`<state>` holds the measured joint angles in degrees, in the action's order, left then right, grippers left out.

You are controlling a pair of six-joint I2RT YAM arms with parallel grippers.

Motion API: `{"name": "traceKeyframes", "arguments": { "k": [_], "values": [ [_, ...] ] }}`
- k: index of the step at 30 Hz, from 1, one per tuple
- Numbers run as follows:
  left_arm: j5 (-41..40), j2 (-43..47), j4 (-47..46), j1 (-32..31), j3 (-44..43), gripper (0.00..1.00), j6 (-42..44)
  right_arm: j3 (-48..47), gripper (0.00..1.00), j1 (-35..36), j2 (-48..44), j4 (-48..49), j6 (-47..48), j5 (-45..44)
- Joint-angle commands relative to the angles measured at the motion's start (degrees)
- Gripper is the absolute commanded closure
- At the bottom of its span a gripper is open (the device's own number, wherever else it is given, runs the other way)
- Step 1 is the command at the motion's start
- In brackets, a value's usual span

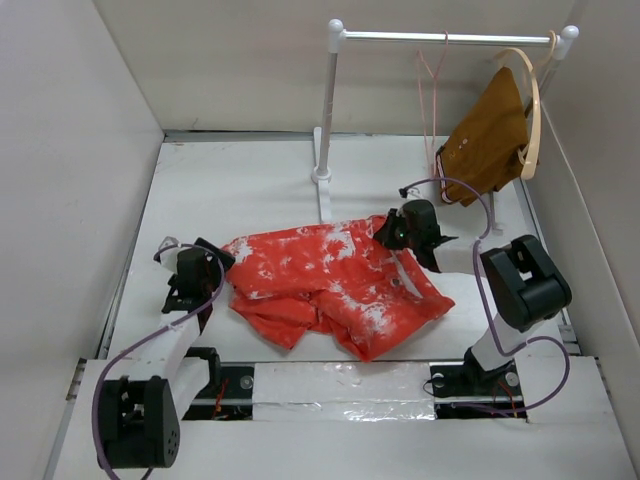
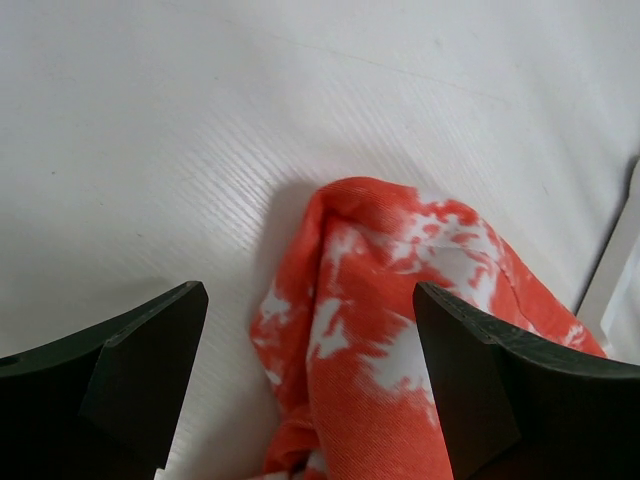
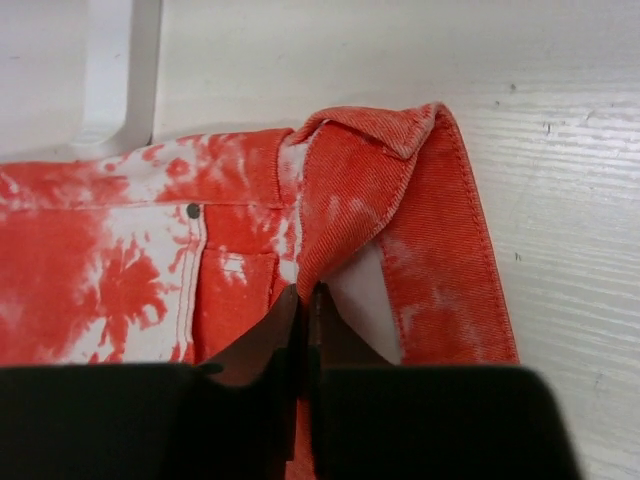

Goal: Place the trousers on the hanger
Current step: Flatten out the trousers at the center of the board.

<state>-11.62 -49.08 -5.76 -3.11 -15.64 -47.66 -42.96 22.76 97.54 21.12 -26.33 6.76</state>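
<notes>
My right gripper lifts next, then moves right toward the mustard-brown garment and releases the waistband end while still above the tabletop, since the trousers lie crumpled.
The orange-red trousers with white splotches lie crumpled on the table. My right gripper is shut on a fold of their waistband, next to a small dark button. My left gripper is open at the trousers' left end, its two fingers straddling a cloth fold without touching it. The thin pale-pink hanger hangs by its hook from the white rail at the back right.
A mustard-brown garment hangs on a cream hanger at the rail's right end. The rack's white post and foot stand just behind the trousers; the foot also shows in the right wrist view. White walls enclose the table.
</notes>
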Motion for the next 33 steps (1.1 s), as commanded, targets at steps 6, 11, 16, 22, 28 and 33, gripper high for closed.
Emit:
{"name": "traceKeyframes", "arguments": {
  "k": [6, 11, 16, 22, 28, 33],
  "values": [
    [14.78, -6.89, -14.1, 4.61, 1.67, 0.17, 3.19, 4.02, 1.0, 1.4, -16.22, 3.06, 2.07, -1.22],
    [16.62, -9.63, -18.21, 4.61, 0.78, 0.31, 3.28, 7.19, 1.0, 2.64, -29.21, -1.25, 3.91, -5.88],
    [15.84, -15.94, -21.48, 1.19, -1.41, 0.47, 2.57, 8.33, 1.0, 2.64, -38.9, -7.24, 4.44, -11.5],
    [16.45, -22.82, -22.46, 0.57, -7.73, 1.0, 2.22, 6.93, 1.0, 1.93, -46.02, -11.88, 5.49, -11.69],
    [7.59, -2.63, -10.34, -0.66, -16.87, 1.0, 2.3, 3.68, 1.0, 1.93, -52.26, -20.06, 6.2, -11.69],
    [3.8, 5.21, 2.58, -0.66, -30.03, 1.0, 5.98, -0.71, 1.0, 2.55, -60.0, -29.71, 7.34, -12.56]
  ]
}}
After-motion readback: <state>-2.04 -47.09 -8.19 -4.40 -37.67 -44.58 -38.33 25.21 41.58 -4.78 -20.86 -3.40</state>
